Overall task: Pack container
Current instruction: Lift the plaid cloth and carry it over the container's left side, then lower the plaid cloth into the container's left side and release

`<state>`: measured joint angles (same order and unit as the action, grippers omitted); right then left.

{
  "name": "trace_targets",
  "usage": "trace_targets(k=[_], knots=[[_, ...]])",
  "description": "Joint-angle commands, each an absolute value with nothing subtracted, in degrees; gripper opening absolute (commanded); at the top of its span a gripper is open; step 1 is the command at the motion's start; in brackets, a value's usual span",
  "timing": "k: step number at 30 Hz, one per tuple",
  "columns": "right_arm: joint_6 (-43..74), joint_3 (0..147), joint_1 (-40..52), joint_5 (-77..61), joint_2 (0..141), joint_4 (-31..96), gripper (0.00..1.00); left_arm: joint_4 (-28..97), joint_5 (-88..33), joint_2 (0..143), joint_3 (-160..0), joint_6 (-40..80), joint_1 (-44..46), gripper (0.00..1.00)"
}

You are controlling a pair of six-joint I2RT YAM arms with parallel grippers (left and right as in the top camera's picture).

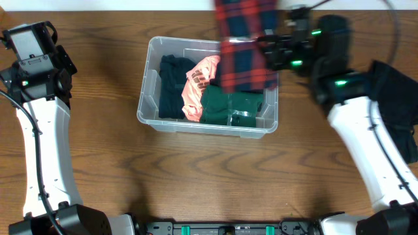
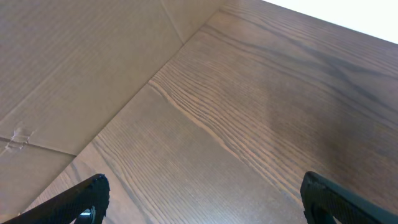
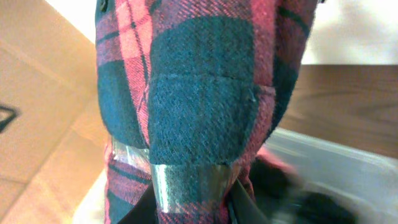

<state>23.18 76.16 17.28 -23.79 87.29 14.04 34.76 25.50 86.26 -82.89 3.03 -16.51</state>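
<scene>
My right gripper moves to the left in the overhead view next and lowers the plaid garment over the dark navy garment (image 1: pixel 174 86). The plaid one hangs above the container.
The clear plastic container (image 1: pixel 150 98) stands mid-table and holds a dark navy garment (image 1: pixel 171 85), a pink garment (image 1: pixel 199 81) and a green garment (image 1: pixel 232 108). My right gripper (image 1: pixel 261 44) is shut on a red and navy plaid garment (image 1: pixel 243 46) and holds it up over the container's right rear part. In the right wrist view the plaid garment (image 3: pixel 205 93) fills the frame between my fingers (image 3: pixel 193 202), with the container's wall (image 3: pixel 336 162) blurred behind. My left gripper (image 2: pixel 202 199) is open and empty over bare wood at the far left.
A dark garment (image 1: pixel 398 104) lies at the right edge of the table beside my right arm. Brown cardboard (image 2: pixel 74 68) lies beyond the table's edge in the left wrist view.
</scene>
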Motion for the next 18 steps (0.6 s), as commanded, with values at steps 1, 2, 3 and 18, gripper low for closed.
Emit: trace_targets(k=[1, 2, 3, 18], knots=[[32.36, 77.25, 25.39, -13.98, 88.33, 11.81, 0.01, 34.94, 26.02, 86.48, -82.63, 3.75, -16.75, 0.98], [34.44, 77.25, 27.77, -10.87, 88.79, 11.6, 0.01, 34.94, 26.02, 86.48, -82.63, 3.75, -16.75, 0.98], [35.94, 77.25, 29.58, -8.34, 89.17, 11.51, 0.01, 34.94, 26.02, 86.48, -82.63, 3.75, -16.75, 0.98], [54.0, 77.25, 42.15, 2.92, 102.56, 1.17, 0.01, 34.94, 26.0, 86.48, -82.63, 3.75, -16.75, 0.98]])
